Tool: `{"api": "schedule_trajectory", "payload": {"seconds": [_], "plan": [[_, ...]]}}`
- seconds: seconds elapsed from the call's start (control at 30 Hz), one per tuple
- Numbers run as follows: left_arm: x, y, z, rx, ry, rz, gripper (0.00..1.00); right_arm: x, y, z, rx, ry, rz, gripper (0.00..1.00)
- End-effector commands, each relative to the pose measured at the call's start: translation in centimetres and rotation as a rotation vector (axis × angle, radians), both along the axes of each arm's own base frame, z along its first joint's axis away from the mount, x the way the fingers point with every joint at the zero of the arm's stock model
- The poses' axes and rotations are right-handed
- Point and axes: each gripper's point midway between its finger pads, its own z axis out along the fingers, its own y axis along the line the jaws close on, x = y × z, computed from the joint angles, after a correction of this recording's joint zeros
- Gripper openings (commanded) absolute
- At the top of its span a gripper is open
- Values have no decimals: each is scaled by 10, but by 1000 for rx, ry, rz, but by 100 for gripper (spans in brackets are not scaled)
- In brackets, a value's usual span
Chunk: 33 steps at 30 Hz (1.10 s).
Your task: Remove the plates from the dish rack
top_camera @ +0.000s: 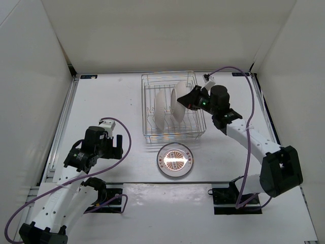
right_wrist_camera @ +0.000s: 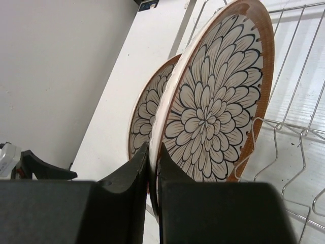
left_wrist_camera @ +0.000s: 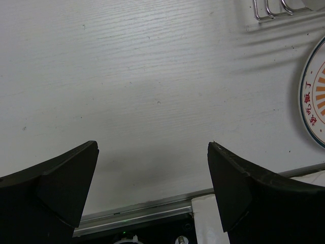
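Observation:
My right gripper moves up out of the rack next, then back and down beside it, tilting the plate flat, because the table there (top_camera: 222, 150) is bare.
The silver wire dish rack (top_camera: 152, 81) stands at the table's middle back. Two brown-rimmed petal plates stand on edge in it: one (top_camera: 162, 108) at the left, one (top_camera: 180, 91) nearer my right gripper. My right gripper (top_camera: 187, 100) is shut on the rim of the nearer plate (right_wrist_camera: 218, 96); the other plate (right_wrist_camera: 147, 114) stands behind it. The grey-rimmed plate with the orange centre (top_camera: 175, 160) lies flat on the table in front of the rack; its edge shows in the left wrist view (left_wrist_camera: 312, 96). My left gripper (top_camera: 117, 147) is open and empty over bare table.
White walls enclose the table on three sides. A metal rail (left_wrist_camera: 137, 211) runs along the near edge below my left gripper. The rack's corner (left_wrist_camera: 271, 10) shows at the top right of the left wrist view.

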Motion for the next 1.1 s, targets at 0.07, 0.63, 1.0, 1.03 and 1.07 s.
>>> {"api": "schedule_trajectory", "payload": {"seconds": [0.07, 0.63, 1.0, 1.03, 1.07], "plan": [[4, -3, 8, -12, -25, -12, 100, 16, 3, 113, 147, -298, 22, 0], [3, -3, 9, -15, -31, -11, 100, -38, -98, 168, -258, -368, -250, 0], [4, 3, 15, -41, -93, 55, 100, -56, -198, 2, -785, 18, -533, 0], [4, 2, 13, -41, -84, 59, 100, -57, -199, -9, -804, 38, -528, 0], [4, 2, 12, -40, -79, 60, 100, -56, -202, -14, -817, 47, -537, 0]]}}
